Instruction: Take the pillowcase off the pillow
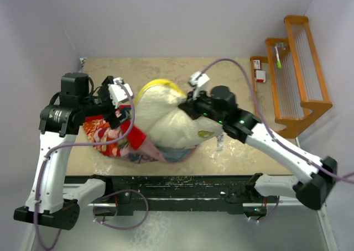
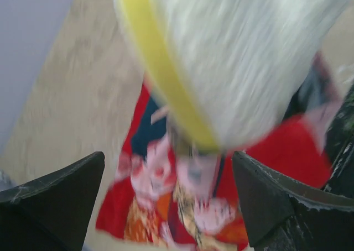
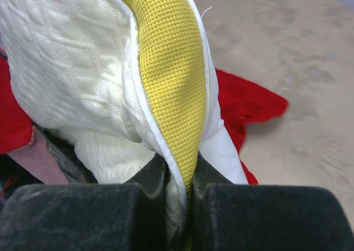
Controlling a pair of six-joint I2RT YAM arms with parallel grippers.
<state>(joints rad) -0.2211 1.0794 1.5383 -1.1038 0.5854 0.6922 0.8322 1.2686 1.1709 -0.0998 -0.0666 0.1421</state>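
My right gripper is already holding the pillow by its yellow-banded edge. My left gripper should move down next with its fingers open, onto the pillowcase's end away from the pillow.
The white quilted pillow with its yellow side band lies mid-table, mostly out of the red-orange pillowcase, which is bunched at its left and front. My right gripper is shut on the pillow's edge; in the right wrist view the fingers pinch the yellow band and white piping, with red pillowcase behind. My left gripper hovers over the pillowcase. The left wrist view is blurred: the gripper is open wide above the printed pillowcase, with the pillow ahead.
A wooden rack stands at the back right, with a small red and white object beside it. The table's dark front edge runs along the arm bases. Walls close the left, back and right sides.
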